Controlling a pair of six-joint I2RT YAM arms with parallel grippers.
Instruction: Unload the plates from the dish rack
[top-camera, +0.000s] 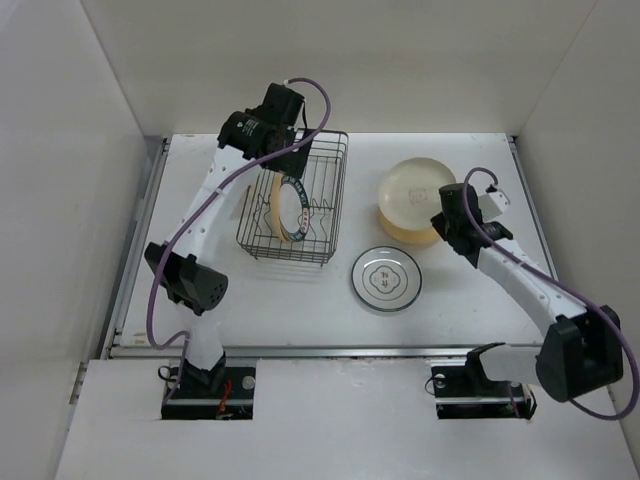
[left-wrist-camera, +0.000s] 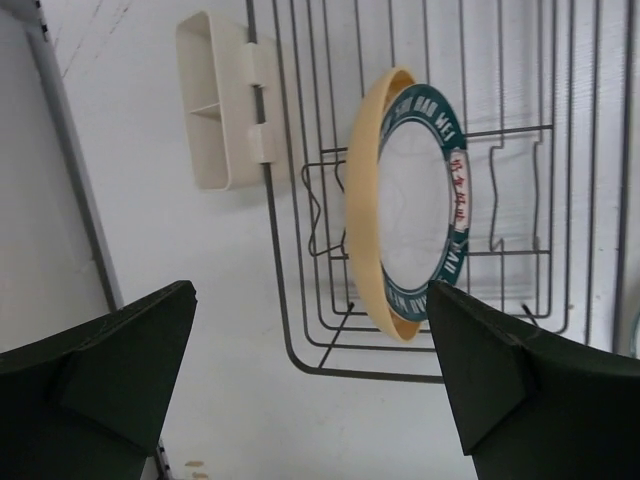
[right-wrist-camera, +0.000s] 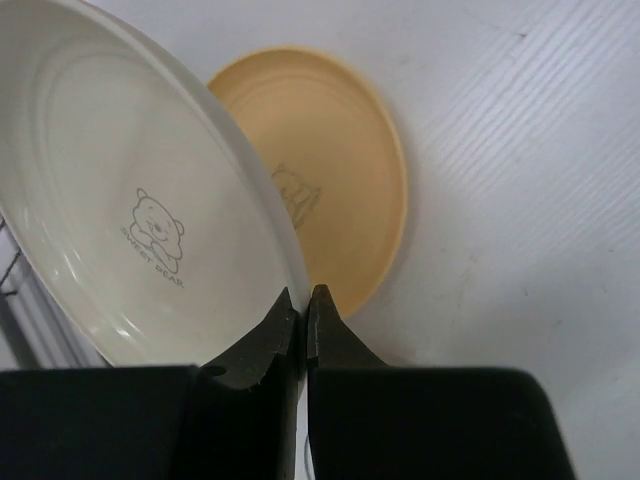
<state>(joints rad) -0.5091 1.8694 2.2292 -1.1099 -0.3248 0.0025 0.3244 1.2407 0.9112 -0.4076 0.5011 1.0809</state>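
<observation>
The cream plate needs to come down next onto the tan-yellow plate (left-wrist-camera: 362, 210) lying on the tabletop, and then my right gripper needs to let go of the cream plate's rim.
The dark wire dish rack (top-camera: 320, 165) stands at the back left. Two plates stand on edge in it: a tan-yellow plate (left-wrist-camera: 362, 210) against a white plate with a blue-green rim (left-wrist-camera: 425, 200). My left gripper (left-wrist-camera: 310, 300) is open and empty, above the rack's end (left-wrist-camera: 285, 335); in the top view the left gripper (top-camera: 275, 145) is over its far left corner. My right gripper (right-wrist-camera: 300, 297) is shut on the rim of a cream plate with a bear mark (right-wrist-camera: 130, 200), held tilted above a tan-yellow plate (right-wrist-camera: 345, 170) lying on the table. A white plate with a dark rim (top-camera: 387, 278) lies flat in front.
A cream plastic cutlery holder (left-wrist-camera: 215, 100) clips to the rack's outer side. White walls close in the table (top-camera: 480, 300) on the left, back and right. The held cream plate (top-camera: 418, 188) covers most of the tan plate (top-camera: 405, 236) under it.
</observation>
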